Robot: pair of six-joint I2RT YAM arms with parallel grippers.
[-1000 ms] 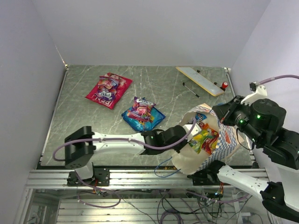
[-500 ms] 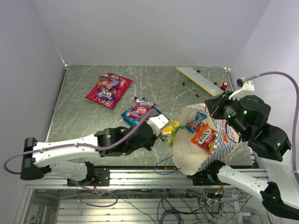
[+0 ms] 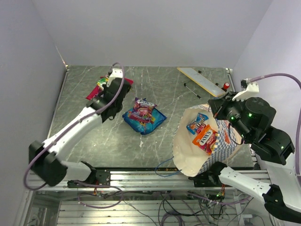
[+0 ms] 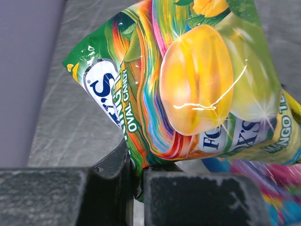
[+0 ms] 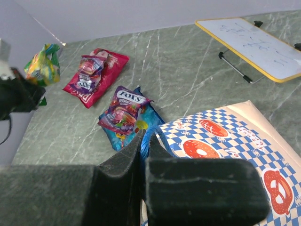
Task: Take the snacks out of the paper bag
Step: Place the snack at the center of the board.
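Observation:
The yellow-green packet (image 4: 197,84) should move outward over the red-pink packet next, while I lower my left gripper to open it there.
The paper bag (image 3: 221,148) lies on its side at the near right, mouth facing left, checkered side up (image 5: 225,136). My right gripper (image 3: 225,106) (image 5: 146,141) is shut on its blue string handle. Two snacks show inside the mouth, a blue one (image 3: 197,123) and an orange-red one (image 3: 206,136). My left gripper (image 3: 105,86) (image 4: 137,184) is shut on the edge of a yellow-green packet (image 4: 197,84) (image 5: 43,66), which hangs above the far left of the table, beside the red-pink packet (image 3: 125,84) (image 5: 101,70). A blue packet (image 3: 149,123) lies mid-table with a purple one (image 3: 143,107) on top.
A small whiteboard (image 3: 201,81) (image 5: 254,40) lies at the far right with its folding stand leg (image 3: 193,91) and a red-capped item (image 3: 226,86) beside it. Walls close the table on the left and far sides. Cables hang below the near edge.
My left arm pulled the yellow-green packet out of the bag's mouth and swung it across to the far left. My right gripper kept its hold on the handle.

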